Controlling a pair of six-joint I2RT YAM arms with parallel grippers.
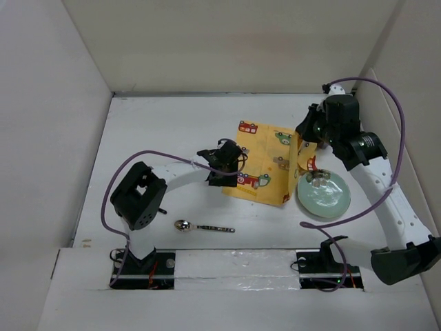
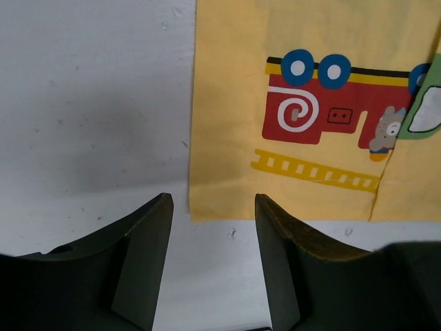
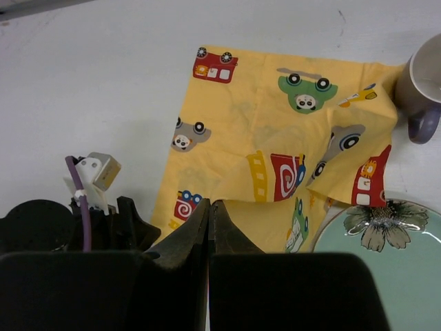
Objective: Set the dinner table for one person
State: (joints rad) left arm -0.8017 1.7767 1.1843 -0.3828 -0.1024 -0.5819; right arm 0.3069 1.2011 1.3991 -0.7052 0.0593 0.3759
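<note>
The placemat's near corner [image 1: 227, 192] [image 2: 197, 214] by the ladder print lies flat between my left gripper's open fingers, so I should lower my left gripper onto it and close there.
The dinner table [image 1: 165, 131] is the white surface. A yellow car-print placemat [image 1: 265, 155] lies on it, its right side folded up and over. My right gripper [image 1: 304, 143] is shut on that raised edge; in the right wrist view the jaws [image 3: 209, 207] are closed with cloth [image 3: 275, 117] at their tips. My left gripper [image 1: 227, 174] is open and empty at the placemat's near left corner [image 2: 227, 186]; its tips [image 2: 212, 207] hover on either side of the cloth's left edge. A pale green flower plate [image 1: 324, 194] sits to the right of the placemat. A metal spoon [image 1: 203, 227] lies near the front.
A grey mug [image 3: 422, 83] stands beyond the plate [image 3: 386, 238], at the placemat's far corner; the top view does not show it. White walls enclose the table on the left, back and right. Purple cables loop off both arms.
</note>
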